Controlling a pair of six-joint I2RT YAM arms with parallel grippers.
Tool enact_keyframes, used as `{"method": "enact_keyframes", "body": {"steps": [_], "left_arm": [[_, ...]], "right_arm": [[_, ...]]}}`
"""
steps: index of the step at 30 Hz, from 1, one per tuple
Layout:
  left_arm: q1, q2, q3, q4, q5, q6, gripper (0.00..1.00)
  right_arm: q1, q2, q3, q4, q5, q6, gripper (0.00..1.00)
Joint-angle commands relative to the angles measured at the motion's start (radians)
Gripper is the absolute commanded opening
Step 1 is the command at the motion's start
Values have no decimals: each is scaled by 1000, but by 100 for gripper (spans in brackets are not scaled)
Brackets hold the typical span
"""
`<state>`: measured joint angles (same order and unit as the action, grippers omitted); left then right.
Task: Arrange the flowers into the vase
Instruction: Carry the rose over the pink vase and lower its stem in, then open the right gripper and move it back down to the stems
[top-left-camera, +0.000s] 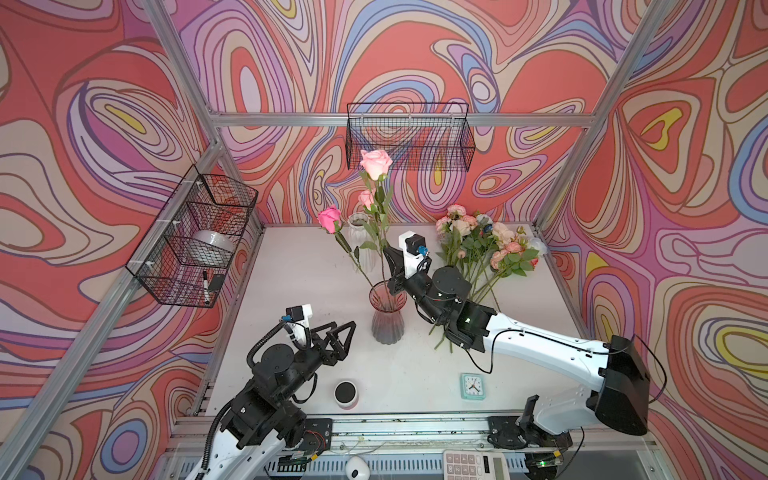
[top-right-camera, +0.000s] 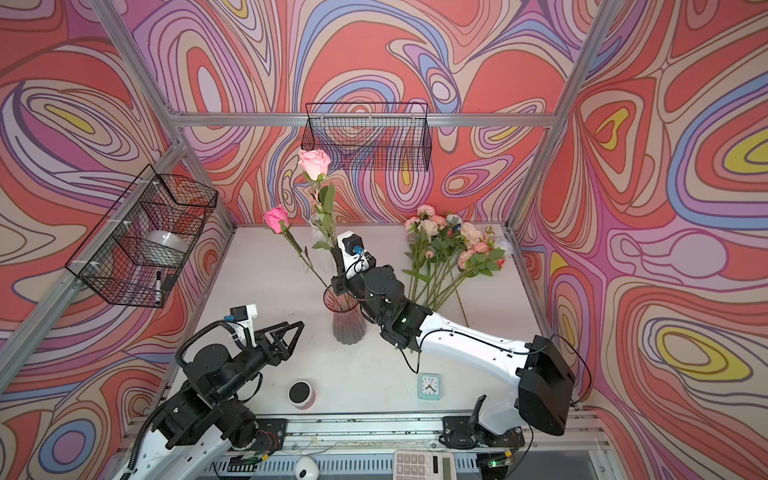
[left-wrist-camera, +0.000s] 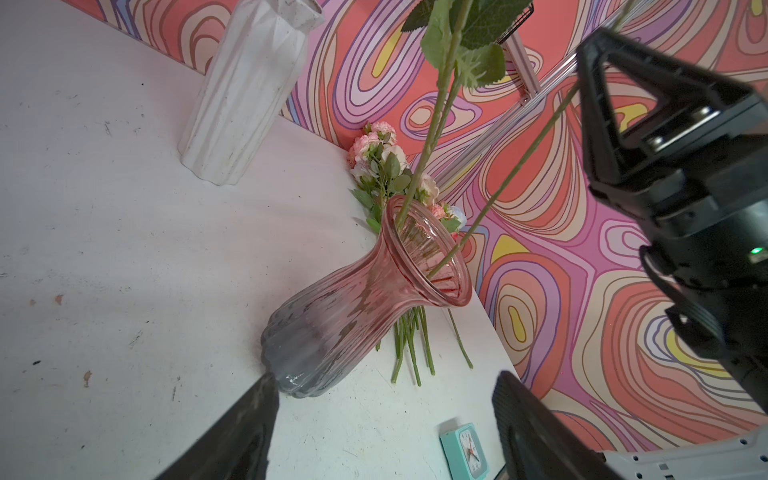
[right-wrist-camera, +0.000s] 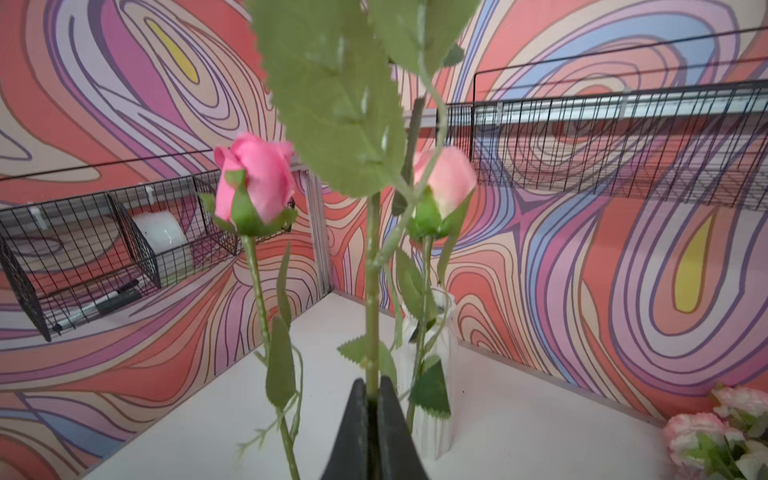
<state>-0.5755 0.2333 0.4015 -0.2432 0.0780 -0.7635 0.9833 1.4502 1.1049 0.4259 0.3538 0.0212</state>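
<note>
My right gripper lowers the pale pink rose's stem deeper inside the glass vase's opening (top-left-camera: 385, 298) just below and releases it next, as its rose stands highest.
The pink glass vase (top-left-camera: 387, 311) (top-right-camera: 344, 313) (left-wrist-camera: 365, 307) stands mid-table. A deep pink rose (top-left-camera: 330, 219) (right-wrist-camera: 255, 178) sits in it and leans left. My right gripper (top-left-camera: 392, 264) (top-right-camera: 337, 262) (right-wrist-camera: 372, 390) is shut on the stem of a tall pale pink rose (top-left-camera: 376, 163) (top-right-camera: 314, 162), just above the vase rim. That stem's lower end reaches into the vase mouth. A pale bud (right-wrist-camera: 446, 183) stands behind it on its own stem. The other flowers (top-left-camera: 486, 245) (top-right-camera: 453, 243) (left-wrist-camera: 386, 166) lie in a pile at the back right. My left gripper (top-left-camera: 345, 328) (top-right-camera: 291, 328) (left-wrist-camera: 384, 395) hangs open and empty left of the vase.
A white ribbed vase (top-left-camera: 358, 232) (left-wrist-camera: 249, 91) stands behind the glass one. A mint clock (top-left-camera: 473, 386) and a small round speaker (top-left-camera: 346, 394) sit near the front edge. Wire baskets hang on the back wall (top-left-camera: 409, 137) and the left wall (top-left-camera: 195, 237).
</note>
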Motion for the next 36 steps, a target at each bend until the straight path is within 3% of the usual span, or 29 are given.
{"method": "enact_keyframes", "body": {"steps": [1,4,9,11,15,19,32,36], "left_arm": [[-4,11,32,18,8,8,83],[-4,11,30,16,9,7,83],[-3,8,31,13,12,7,83],[-4,9,33,13,14,9,83],[-4,14,32,22,22,7,83],[-3,21,32,24,26,7,83],[-4,25,31,22,14,21,83],[-4,19,26,19,5,23,83]], "right_arm": [[14,-14,-37,12,34,75,0],[13,-19,-29,-102,35,163,0],[13,15,87,-454,27,338,6],[12,26,120,-553,-10,373,13],[13,17,155,-671,-81,410,40],[13,-30,148,-728,-114,437,51],[14,-284,18,-880,-166,438,54],[12,-362,-49,-956,-86,456,47]]}}
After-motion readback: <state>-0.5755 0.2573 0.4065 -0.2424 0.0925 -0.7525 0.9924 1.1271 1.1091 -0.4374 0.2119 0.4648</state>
